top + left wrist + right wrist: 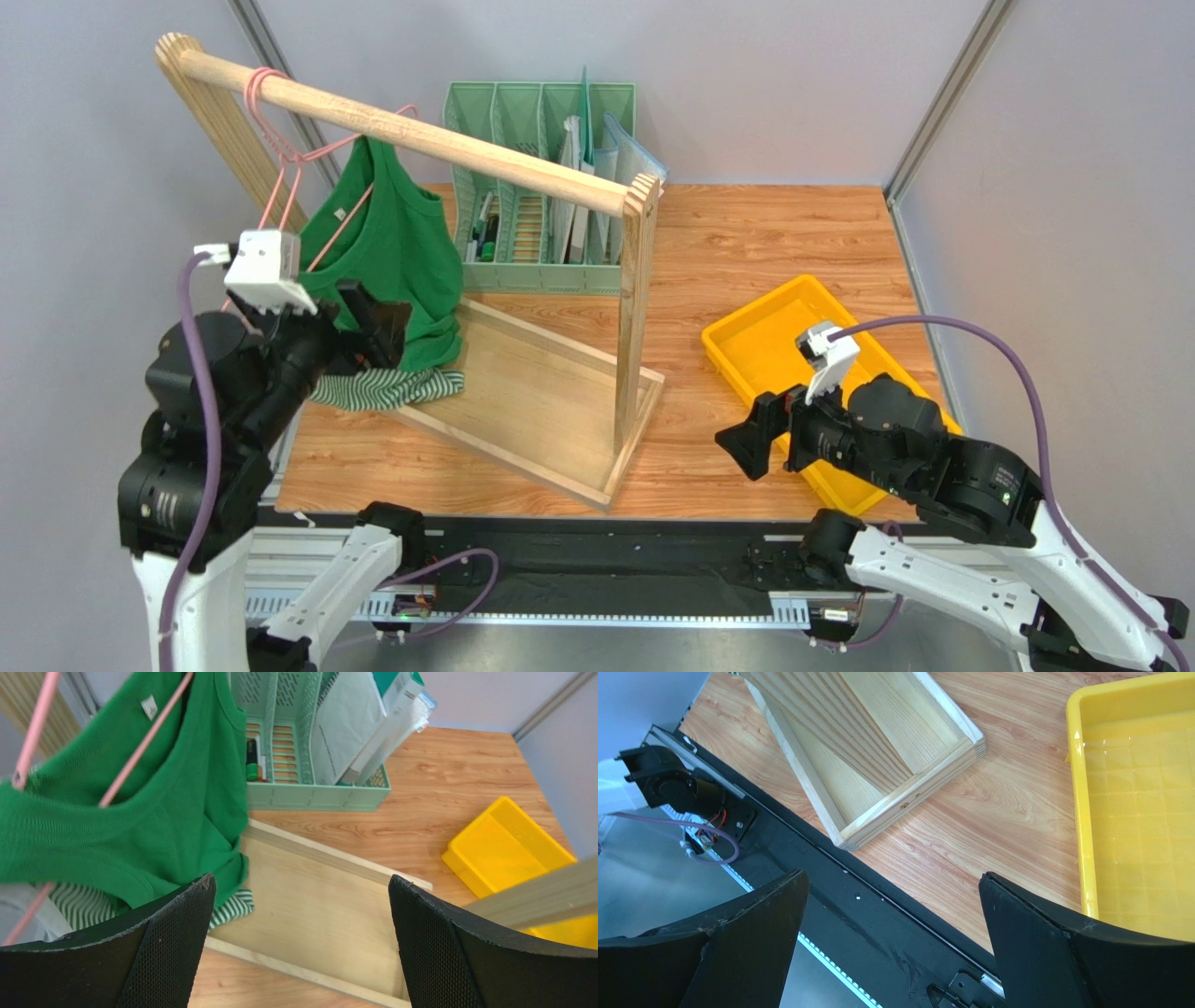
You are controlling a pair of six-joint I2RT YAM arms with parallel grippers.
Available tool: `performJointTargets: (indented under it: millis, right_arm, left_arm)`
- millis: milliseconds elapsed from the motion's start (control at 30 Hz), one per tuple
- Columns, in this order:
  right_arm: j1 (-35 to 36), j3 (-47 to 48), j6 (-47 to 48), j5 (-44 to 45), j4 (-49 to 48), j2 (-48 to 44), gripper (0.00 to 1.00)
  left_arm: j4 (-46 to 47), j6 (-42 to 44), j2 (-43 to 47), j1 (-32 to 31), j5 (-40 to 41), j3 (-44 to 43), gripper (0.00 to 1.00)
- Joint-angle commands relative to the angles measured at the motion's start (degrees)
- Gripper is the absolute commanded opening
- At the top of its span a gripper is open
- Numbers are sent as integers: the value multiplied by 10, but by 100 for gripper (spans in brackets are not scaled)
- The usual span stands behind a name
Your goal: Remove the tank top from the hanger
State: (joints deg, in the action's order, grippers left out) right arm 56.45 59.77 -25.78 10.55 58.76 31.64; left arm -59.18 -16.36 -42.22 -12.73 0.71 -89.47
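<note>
Next I will reach my left gripper outward, to its left in the top view, onto the pink hanger's arm (291, 199) (38, 731), where the wire is bare of cloth.
A green tank top (386, 245) hangs on a pink hanger (288, 154) hooked over the wooden rail (421, 133) of a rack. In the left wrist view the tank top (133, 805) fills the upper left, with the pink hanger (144, 742) wire crossing it. My left gripper (368, 325) is open and empty, close against the lower part of the tank top; its jaws stand wide apart (302, 903). My right gripper (765, 427) is open and empty, raised above the table's front edge (892, 903), beside the yellow tray.
A green-and-white striped cloth (386, 388) lies under the tank top on the rack's wooden base (540, 392). A mint file organiser (540, 189) with papers stands behind the rack. A yellow tray (786, 336) sits at right. The rack's upright post (634, 315) stands mid-table.
</note>
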Motion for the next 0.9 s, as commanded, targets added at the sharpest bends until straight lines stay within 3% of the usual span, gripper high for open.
performJointTargets:
  millis: [0, 167, 367, 533, 700, 867]
  right_arm:
    - [2, 25, 45, -21, -22, 6, 100]
    - [2, 32, 49, -25, -22, -1, 100]
    - [2, 40, 50, -39, -15, -4, 100]
    - [2, 43, 45, -51, -12, -14, 100]
    - [2, 48, 42, -54, -3, -23, 100]
    - [2, 57, 43, -51, 8, -32, 100]
  left_arm:
    - [14, 48, -64, 3, 49, -63, 95]
    - [0, 65, -120, 12, 62, -157, 93]
    - [-61, 80, -168, 68, 57, -249, 86]
    - [-67, 109, -180, 107, 96, -250, 74]
    - [-44, 119, -193, 166, 14, -215, 64]
    - [-16, 122, -190, 181, 17, -185, 64]
